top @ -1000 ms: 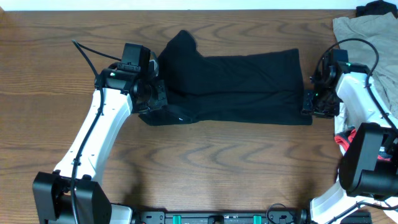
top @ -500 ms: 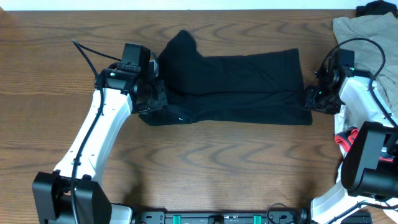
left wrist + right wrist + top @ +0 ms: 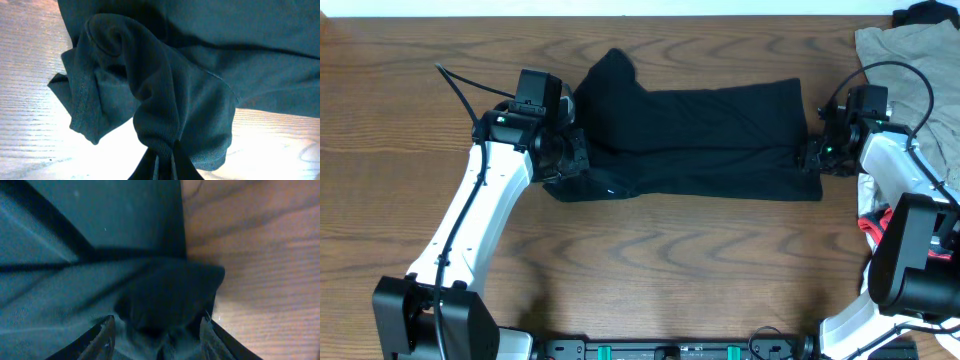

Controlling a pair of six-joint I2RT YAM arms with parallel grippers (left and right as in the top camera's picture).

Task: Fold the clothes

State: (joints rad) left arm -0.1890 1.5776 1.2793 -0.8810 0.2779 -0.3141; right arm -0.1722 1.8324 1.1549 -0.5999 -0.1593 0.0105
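Observation:
My right gripper stays at the garment's edge and should lower a little more next before it closes on the raised hump of black cloth, since that hump still lies mostly beyond the tips of its spread fingers.
The clothes [image 3: 710, 140], one long black garment, lie flat across the middle of the wooden table. Its left end is bunched up, and my left gripper [image 3: 565, 160] is there. In the left wrist view the gripper [image 3: 164, 161] is shut on a gathered fold of the black fabric [image 3: 175, 100], which is lifted slightly off the wood. My right gripper [image 3: 812, 160] is at the garment's right edge. Seen from the right wrist, it [image 3: 156, 326] stands open, its fingers spread on either side of a raised hump of the black cloth [image 3: 100, 230].
A beige-khaki garment [image 3: 910, 55] lies at the back right corner, with a dark item [image 3: 925, 12] behind it. A red-and-white item [image 3: 868, 222] shows beside the right arm's base. Bare wood [image 3: 650, 260] stretches along the front.
My right gripper has shifted a little toward the back, staying at the garment's right edge, and its jaws have widened slightly. The left gripper has held its grip without moving.

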